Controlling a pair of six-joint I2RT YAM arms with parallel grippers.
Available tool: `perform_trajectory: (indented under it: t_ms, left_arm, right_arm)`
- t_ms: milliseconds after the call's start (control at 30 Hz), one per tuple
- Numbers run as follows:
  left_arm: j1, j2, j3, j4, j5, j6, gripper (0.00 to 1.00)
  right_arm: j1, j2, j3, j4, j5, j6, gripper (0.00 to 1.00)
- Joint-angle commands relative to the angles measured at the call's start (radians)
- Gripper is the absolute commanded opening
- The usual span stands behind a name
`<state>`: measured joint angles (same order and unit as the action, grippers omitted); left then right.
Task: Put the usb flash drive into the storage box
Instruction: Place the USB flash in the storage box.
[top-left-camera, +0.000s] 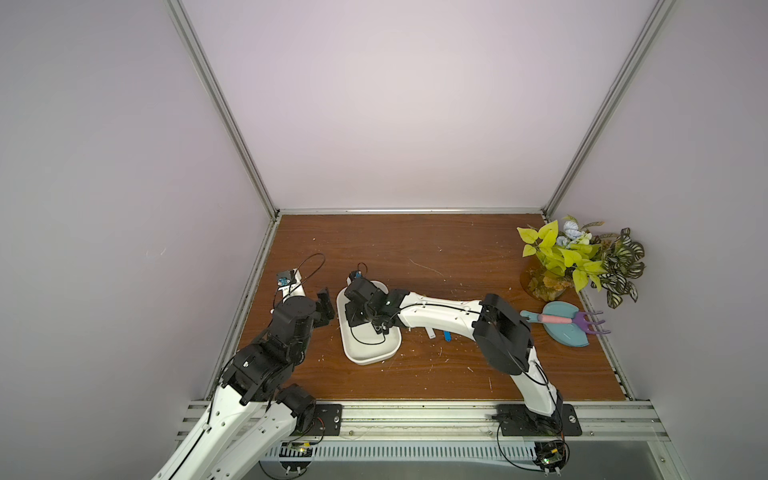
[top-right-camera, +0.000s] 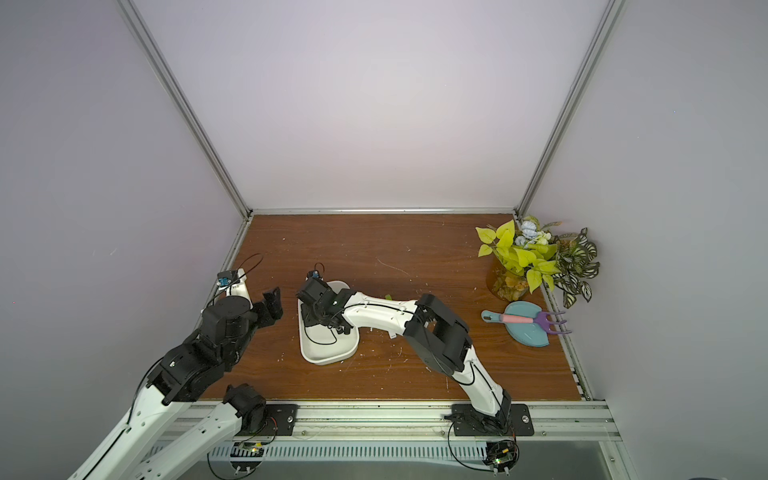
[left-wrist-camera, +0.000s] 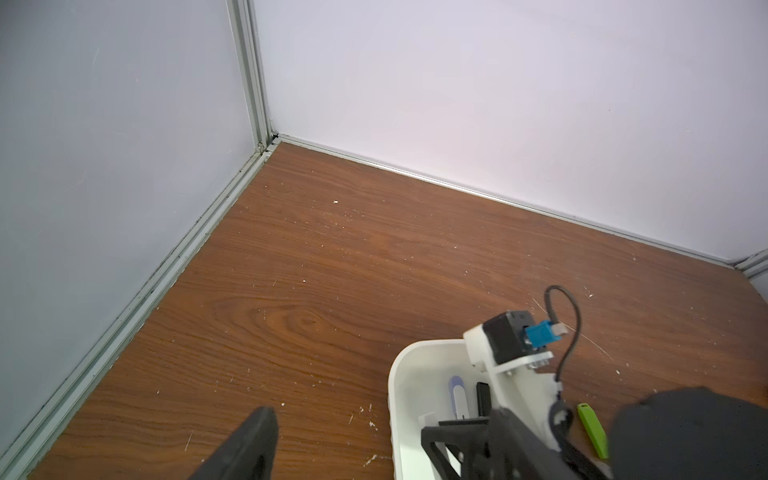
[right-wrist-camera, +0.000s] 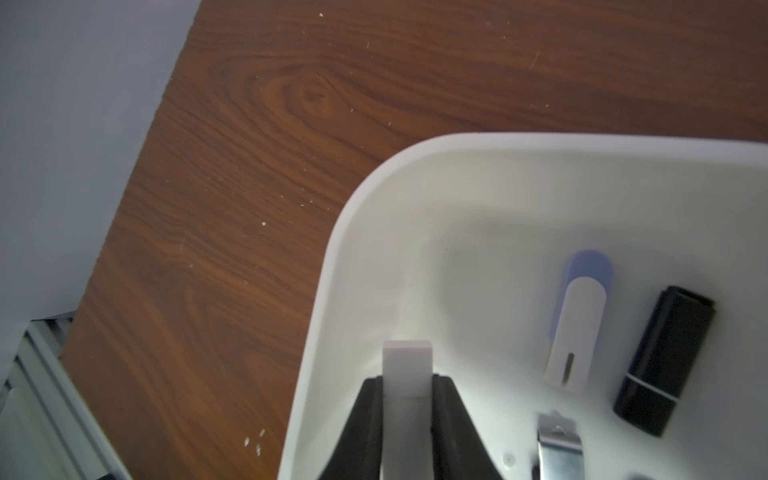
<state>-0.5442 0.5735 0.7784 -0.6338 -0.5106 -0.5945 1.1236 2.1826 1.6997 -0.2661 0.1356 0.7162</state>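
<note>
I should lower my right gripper next onto the bare bottom of the storage box beside the white and lilac drive (right-wrist-camera: 579, 328) and let go of the white flash drive. That spot is below its fingers and a little further outward.
The storage box (top-left-camera: 370, 358) (top-right-camera: 328, 358) is a shallow white tray left of the table's middle, seen in both top views. My right gripper (right-wrist-camera: 407, 380) (top-left-camera: 357, 309) hangs low over the box's far end, shut on a white usb flash drive (right-wrist-camera: 407, 361) that points down inside the box wall (right-wrist-camera: 332, 257). On the box floor lie a white and lilac drive (right-wrist-camera: 579, 328), a black drive (right-wrist-camera: 665, 361) and a metal one (right-wrist-camera: 559, 444). My left gripper (top-left-camera: 327, 307) stands open and holds nothing, just left of the box rim (left-wrist-camera: 392, 374).
A green stick (left-wrist-camera: 592, 432) lies on the table beside the box. A white stick (top-left-camera: 430, 332) and a blue one (top-left-camera: 447, 336) lie under the right forearm. A potted plant (top-left-camera: 577, 262) and a blue plate with a purple fork (top-left-camera: 565, 328) on it stand at the right.
</note>
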Motion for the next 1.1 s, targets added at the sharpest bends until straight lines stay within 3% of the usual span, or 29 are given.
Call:
perform_trajectory:
  t_ms: [0,400,767,1067]
  left_arm:
    - [0.011,0.006,-0.010,-0.017,-0.018,-0.005,0.79]
    - [0.011,0.023,-0.010,-0.016,-0.011,-0.001,0.79]
    - [0.011,0.042,-0.009,-0.017,-0.011,0.001,0.80]
    - [0.011,0.054,-0.010,-0.017,-0.010,0.002,0.80]
  right_arm:
    - [-0.001,0.018,0.089,-0.071,0.076,0.026,0.19]
    - [-0.005,0.109,0.171,-0.129,0.213,-0.006,0.20]
    - [-0.022,0.130,0.174,-0.134,0.211,-0.009,0.23]
    - [-0.027,0.129,0.169,-0.130,0.203,-0.010,0.41]
